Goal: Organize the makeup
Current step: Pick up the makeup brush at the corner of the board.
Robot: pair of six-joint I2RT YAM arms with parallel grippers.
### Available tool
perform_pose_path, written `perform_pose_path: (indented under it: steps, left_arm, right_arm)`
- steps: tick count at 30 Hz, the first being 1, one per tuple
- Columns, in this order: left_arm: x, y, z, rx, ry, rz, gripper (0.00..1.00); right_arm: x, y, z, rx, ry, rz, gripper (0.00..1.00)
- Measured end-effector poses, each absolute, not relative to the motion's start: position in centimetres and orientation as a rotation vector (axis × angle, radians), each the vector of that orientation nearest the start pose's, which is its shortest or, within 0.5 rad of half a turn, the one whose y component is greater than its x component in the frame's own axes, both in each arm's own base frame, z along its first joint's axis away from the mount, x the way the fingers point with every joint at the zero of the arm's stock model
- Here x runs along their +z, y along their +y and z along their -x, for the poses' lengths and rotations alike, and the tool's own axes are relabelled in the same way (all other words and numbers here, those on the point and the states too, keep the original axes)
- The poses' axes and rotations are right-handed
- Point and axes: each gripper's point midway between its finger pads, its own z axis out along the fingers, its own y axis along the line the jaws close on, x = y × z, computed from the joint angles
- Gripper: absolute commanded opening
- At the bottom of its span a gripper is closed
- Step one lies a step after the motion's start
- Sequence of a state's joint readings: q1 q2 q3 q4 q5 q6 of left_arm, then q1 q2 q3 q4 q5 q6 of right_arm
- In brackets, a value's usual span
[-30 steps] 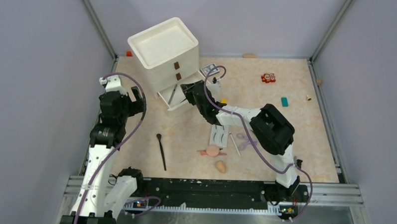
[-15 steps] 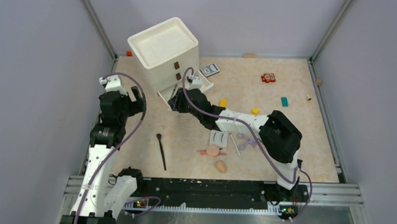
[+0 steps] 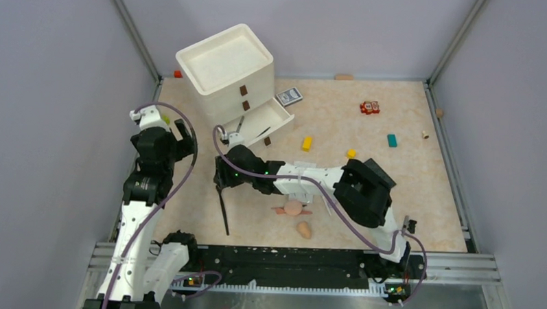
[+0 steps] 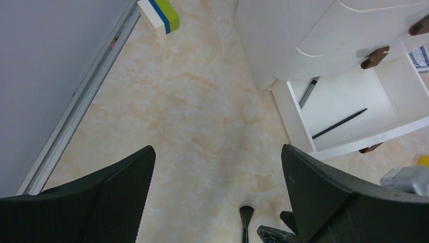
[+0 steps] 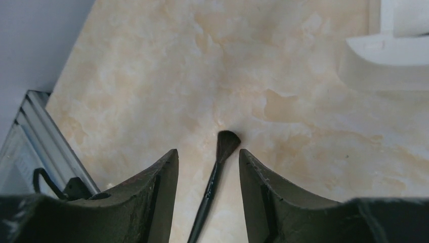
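The right gripper's open fingers still hang above the brush, so this gripper will next lower and ease back toward the arm's base, onto the brush's handle just behind the bristles.
A thin black brush (image 3: 223,211) lies on the table left of centre, bristle end away from the bases. My right gripper (image 3: 221,179) hangs over that end, open. In the right wrist view its fingers (image 5: 208,152) straddle the brush (image 5: 225,143) without touching it. My left gripper (image 3: 175,132) is wide open and empty near the left wall, and the floor shows between its fingers (image 4: 217,149). The white drawer unit (image 3: 226,63) has its bottom drawer (image 4: 354,96) pulled out, with a black pencil (image 4: 339,124) inside. A peach puff (image 3: 293,208) and sponge (image 3: 304,230) lie under the right arm.
Yellow blocks (image 3: 306,142) (image 3: 351,153), a teal block (image 3: 392,140), a red item (image 3: 369,107) and a patterned card box (image 3: 289,96) are scattered at the back right. A green, blue and white block (image 4: 159,12) sits by the left wall.
My right arm has swung from the open drawer leftward and nearer, ending over the brush, with its jaws spreading wider. The left arm has barely shifted.
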State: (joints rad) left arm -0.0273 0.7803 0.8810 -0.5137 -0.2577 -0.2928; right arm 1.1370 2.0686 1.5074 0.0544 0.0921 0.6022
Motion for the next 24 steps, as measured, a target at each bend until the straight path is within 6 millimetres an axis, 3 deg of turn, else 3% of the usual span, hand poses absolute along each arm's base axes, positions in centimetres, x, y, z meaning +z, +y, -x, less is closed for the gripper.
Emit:
perform_pose_path:
  steps: [9,16,24]
  left_arm:
    - [25.4,5.5,-26.6,0.192,1.872,0.602,0.99]
    - [26.1,8.4,-24.8,0.331,1.785,0.801,0.99]
    - [26.1,10.6,-22.7,0.459,1.7,0.973,0.99]
  right_arm:
    - [5.4,52.6,-21.6,0.795,2.306,0.611,0.47]
    - [4.4,53.7,-20.6,0.754,2.317,0.644,0.46]
    - [3.3,53.1,-20.1,0.627,2.314,0.68,0.43]
